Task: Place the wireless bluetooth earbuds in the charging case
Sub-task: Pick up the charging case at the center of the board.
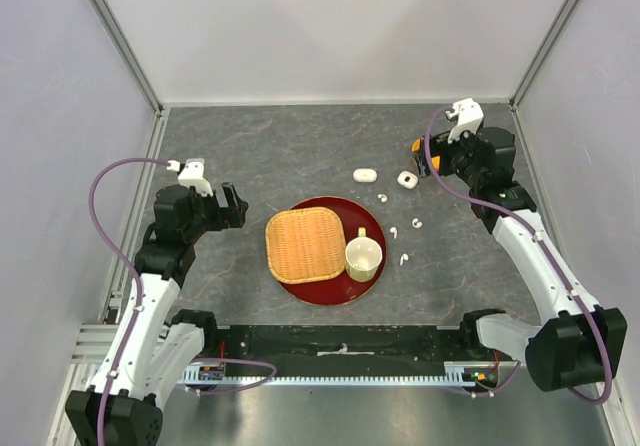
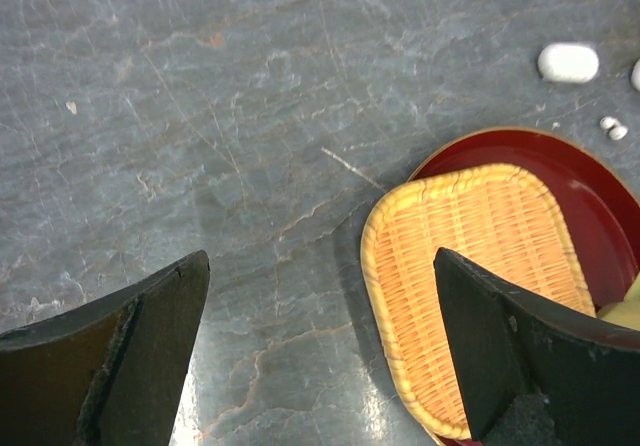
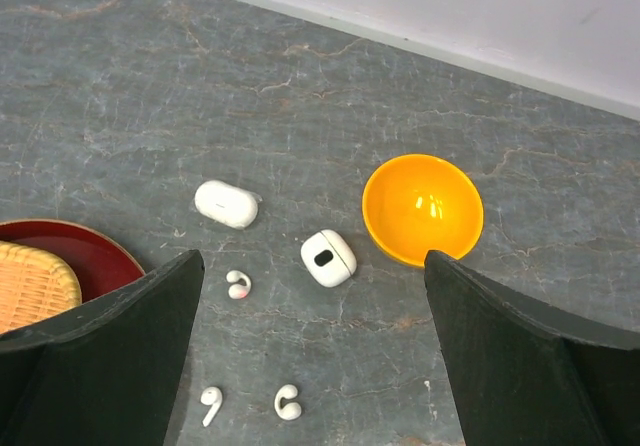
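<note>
I should move my right gripper to the left in the top view while turning it, and lower it over the oblong case's end by the squarer case point(image 1: 373, 175) point(image 3: 246, 211).
Four tiny white earbuds lie on the grey table right of the plate: one point(image 1: 382, 197) nearest the cases, the others point(image 1: 416, 222), point(image 1: 393, 232), point(image 1: 404, 260) nearer the cup. Three show in the right wrist view point(image 3: 238, 284), point(image 3: 211, 404), point(image 3: 288, 403). Two white cases lie there: an oblong closed one point(image 1: 365, 175) point(image 3: 226, 204) and a squarer one point(image 1: 407, 179) point(image 3: 328, 258) with a dark oval patch. My right gripper point(image 1: 428, 161) point(image 3: 310, 261) hangs open and empty above the cases. My left gripper point(image 1: 236, 206) point(image 2: 320, 258) is open and empty, left of the plate.
A red plate point(image 1: 330, 293) holds a woven yellow basket point(image 1: 305, 243) and a cream cup point(image 1: 363, 256). An orange bowl point(image 3: 422, 209) sits right of the squarer case. Grey walls close the table at the back and sides.
</note>
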Robot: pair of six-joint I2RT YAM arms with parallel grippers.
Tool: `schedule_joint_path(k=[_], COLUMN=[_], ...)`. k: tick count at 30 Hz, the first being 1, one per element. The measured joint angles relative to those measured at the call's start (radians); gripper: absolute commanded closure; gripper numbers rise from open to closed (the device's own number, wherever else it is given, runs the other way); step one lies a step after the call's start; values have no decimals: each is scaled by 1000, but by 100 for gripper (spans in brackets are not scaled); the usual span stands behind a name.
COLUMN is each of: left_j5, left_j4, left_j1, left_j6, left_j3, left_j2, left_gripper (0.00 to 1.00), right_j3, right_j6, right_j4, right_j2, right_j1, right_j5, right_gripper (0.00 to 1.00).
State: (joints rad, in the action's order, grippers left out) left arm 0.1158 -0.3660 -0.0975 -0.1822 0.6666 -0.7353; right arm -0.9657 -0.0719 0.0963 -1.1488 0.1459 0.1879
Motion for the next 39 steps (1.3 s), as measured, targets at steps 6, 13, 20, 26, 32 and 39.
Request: schedule_joint_path(k=[6,13,20,26,32,39], left_j5=[10,46,71,72,74,78], left_j4=[-45,-42,-37,-36,-35,-28], left_j1=[0,0,0,0,0,0], left_j6=[16,52,69,72,73,73], left_j3=[0,0,-2,-3,-3,-8], left_j2=[-23,12,5,4,4,4], left_gripper=[0,0,0,0,0,0], right_j3=[-27,-80,-80,-91,-174,-331], right_j6=[-34,-63,-277,-483,-662,-816], right_j4=[41,84,101,112,158,256], right_j2=[-76,-220,-297,-382,-542,-721], right_j1=[0,0,25,46,47,47], right_j5=[23,106,239,311,376,484], right_gripper=[5,8,2,3,8,11])
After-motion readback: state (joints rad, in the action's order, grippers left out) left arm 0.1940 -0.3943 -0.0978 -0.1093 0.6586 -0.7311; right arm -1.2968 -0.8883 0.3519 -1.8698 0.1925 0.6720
